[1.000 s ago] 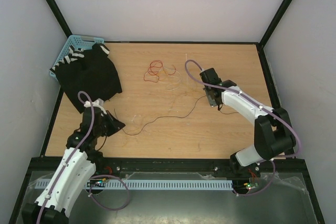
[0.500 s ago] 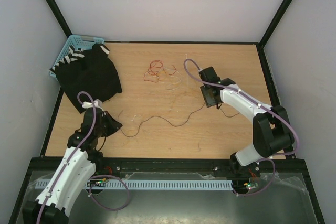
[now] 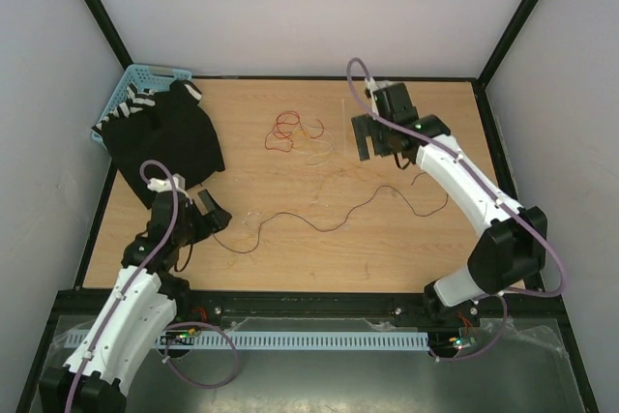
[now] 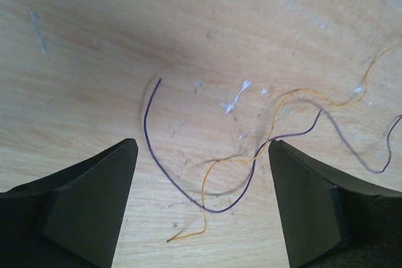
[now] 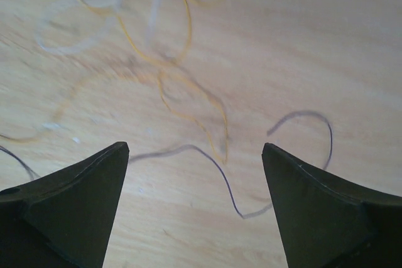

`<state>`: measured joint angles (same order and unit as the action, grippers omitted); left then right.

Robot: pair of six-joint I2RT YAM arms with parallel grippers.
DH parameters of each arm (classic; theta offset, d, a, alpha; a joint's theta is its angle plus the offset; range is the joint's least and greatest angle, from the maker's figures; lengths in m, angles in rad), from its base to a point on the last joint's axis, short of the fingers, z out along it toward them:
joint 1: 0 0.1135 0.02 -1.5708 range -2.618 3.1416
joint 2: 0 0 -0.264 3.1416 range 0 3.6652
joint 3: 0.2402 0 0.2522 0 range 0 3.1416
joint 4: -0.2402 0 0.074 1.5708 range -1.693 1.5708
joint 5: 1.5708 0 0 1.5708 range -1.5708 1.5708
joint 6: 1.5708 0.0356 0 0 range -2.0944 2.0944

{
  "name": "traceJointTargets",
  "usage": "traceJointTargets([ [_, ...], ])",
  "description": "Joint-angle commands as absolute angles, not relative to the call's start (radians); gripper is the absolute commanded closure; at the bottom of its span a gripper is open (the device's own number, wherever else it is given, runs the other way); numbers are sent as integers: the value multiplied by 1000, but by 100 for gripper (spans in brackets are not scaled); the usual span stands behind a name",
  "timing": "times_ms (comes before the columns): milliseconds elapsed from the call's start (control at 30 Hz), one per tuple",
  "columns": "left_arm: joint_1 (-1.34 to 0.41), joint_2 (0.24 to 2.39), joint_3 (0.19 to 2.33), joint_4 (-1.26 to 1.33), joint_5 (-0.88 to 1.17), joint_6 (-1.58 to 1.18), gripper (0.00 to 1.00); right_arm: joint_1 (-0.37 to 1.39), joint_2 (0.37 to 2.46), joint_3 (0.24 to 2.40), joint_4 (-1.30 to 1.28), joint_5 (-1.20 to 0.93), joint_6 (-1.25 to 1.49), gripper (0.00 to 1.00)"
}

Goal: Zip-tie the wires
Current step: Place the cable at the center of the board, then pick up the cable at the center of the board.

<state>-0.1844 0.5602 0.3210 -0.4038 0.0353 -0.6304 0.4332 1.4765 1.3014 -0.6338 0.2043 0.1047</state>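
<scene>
My right gripper will move down next toward the red tangle point(image 3: 282, 130), onto the pale wire there, because that is below it and to its left in the top view.
The wires lie loose on the wooden table. A red tangle point(image 3: 282, 130) sits at the back middle, with pale and orange-yellow strands point(image 3: 314, 147) beside it. A long dark wire point(image 3: 319, 224) snakes across the middle. My left gripper point(image 3: 215, 212) hovers open over that wire's left end. In the left wrist view the dark wire point(image 4: 188, 196) and an orange-yellow strand point(image 4: 207, 186) lie on the table between the open fingers of the left gripper point(image 4: 201, 144), untouched. My right gripper point(image 3: 379, 145) hangs open at the back right, above the dark wire point(image 5: 217, 161) and yellow loops point(image 5: 188, 101). The right gripper point(image 5: 195, 147) holds nothing.
A blue basket point(image 3: 143, 76) stands at the back left corner, with a black cloth point(image 3: 164, 137) draped from it onto the table. A thin pale straight strip point(image 3: 344, 109) lies just left of the right gripper. Black frame posts rim the table.
Both grippers have opened and let go of the dark wire, which now lies slack in waves. The right arm has lifted and swung toward the back; the left has shifted slightly.
</scene>
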Motion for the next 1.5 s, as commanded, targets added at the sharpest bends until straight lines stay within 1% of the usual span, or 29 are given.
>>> traceJointTargets([
  [0,-157,580,451,-377,-19,-548,10,440,1586,1450,-623,93,118,2],
  [67,-146,592,507,-369,-15,-517,3,448,1651,1509,-584,67,119,2],
  [100,-143,598,531,-360,-9,-500,1,453,1685,1541,-556,51,116,3],
  [267,-138,615,657,-330,78,-428,1,476,1870,1668,-403,-16,52,6],
  [433,-138,634,755,-341,213,-396,1,491,2076,1846,-387,-51,-14,9],
  [500,-137,637,772,-343,237,-394,1,497,2143,1906,-384,-48,-35,10],
  [667,-138,644,772,-342,251,-404,1,498,2283,2035,-383,-69,-62,17],
  [900,-138,663,754,-342,243,-393,1,506,2372,2120,-383,-101,-75,28],
  [967,-137,672,753,-342,242,-390,1,508,2390,2128,-383,-106,-74,33],
  [1067,-138,683,755,-341,242,-389,1,507,2409,2138,-383,-103,-72,43],
  [1133,-137,689,755,-338,242,-389,1,507,2418,2143,-383,-110,-69,46],
  [1333,-138,707,756,-336,241,-390,1,506,2441,2151,-383,-136,-64,48],
  [1467,-138,717,757,-334,242,-395,1,506,2459,2164,-383,-129,-68,54],
])
